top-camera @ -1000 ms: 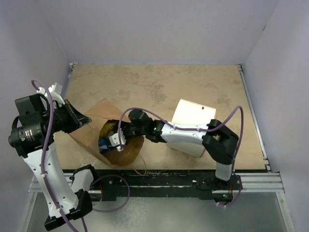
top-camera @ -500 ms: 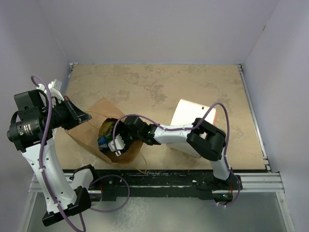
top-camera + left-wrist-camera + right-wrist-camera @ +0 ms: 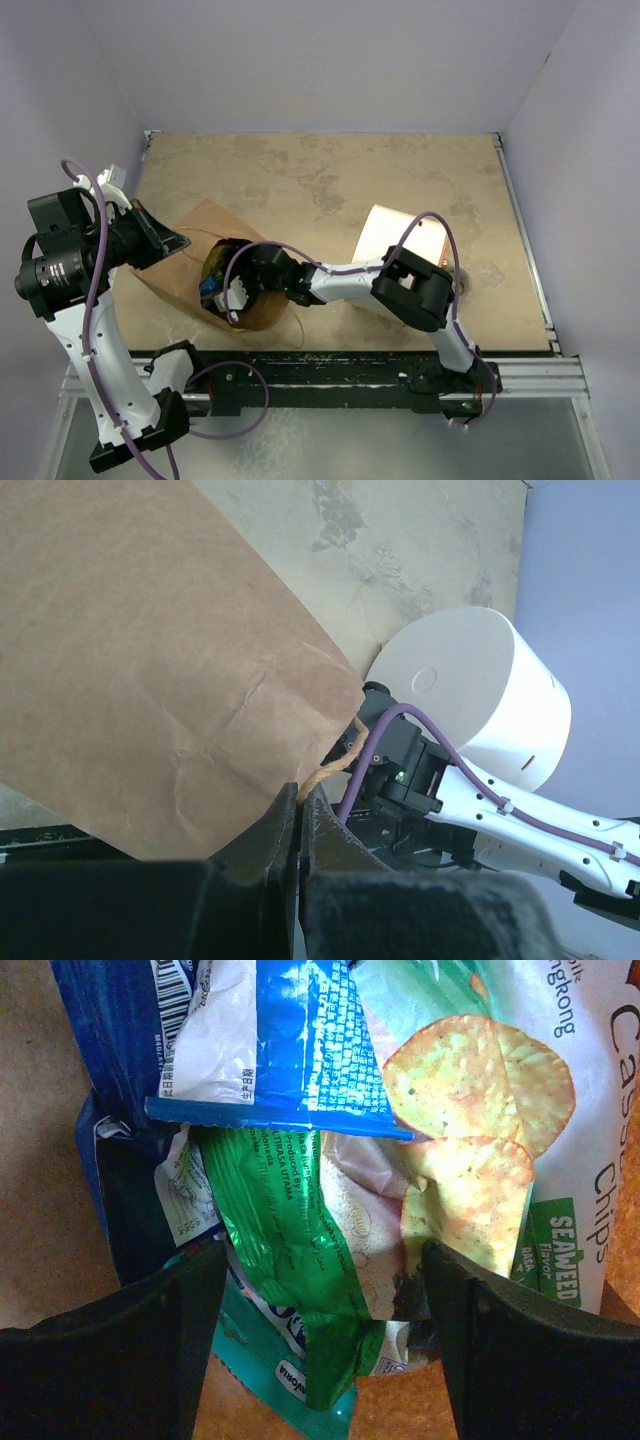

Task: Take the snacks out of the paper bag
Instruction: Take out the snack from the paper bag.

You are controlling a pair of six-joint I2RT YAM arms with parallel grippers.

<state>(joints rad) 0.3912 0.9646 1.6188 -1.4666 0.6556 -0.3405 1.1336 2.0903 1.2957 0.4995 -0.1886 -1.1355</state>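
The green packet's crumpled lower edge (image 3: 335,1355) is between my open fingers, so I will move my right gripper slightly up and outward and close it on the packet.
The brown paper bag (image 3: 185,272) lies on its side, mouth toward the right. My left gripper (image 3: 160,240) is shut on its twisted paper handle (image 3: 322,771), and the bag's wall (image 3: 150,660) covers much of the left side of the left wrist view. My right gripper (image 3: 230,292) is open inside the bag's mouth. In the right wrist view its fingers (image 3: 110,1360) stand either side of a crumpled green packet (image 3: 290,1250). A blue packet (image 3: 260,1040) and a white chips packet (image 3: 480,1110) lie above it, and a teal packet (image 3: 265,1365) below. Snacks (image 3: 210,285) show in the mouth from above.
A large white cylinder (image 3: 400,240) lies on its side right of the bag, behind my right arm, and also shows in the left wrist view (image 3: 470,690). A small clear object (image 3: 460,286) sits beside it. Walls close the table on three sides.
My right gripper has pushed left, deeper into the bag's mouth, its arm folding closer. My left gripper still holds the handle, barely shifted.
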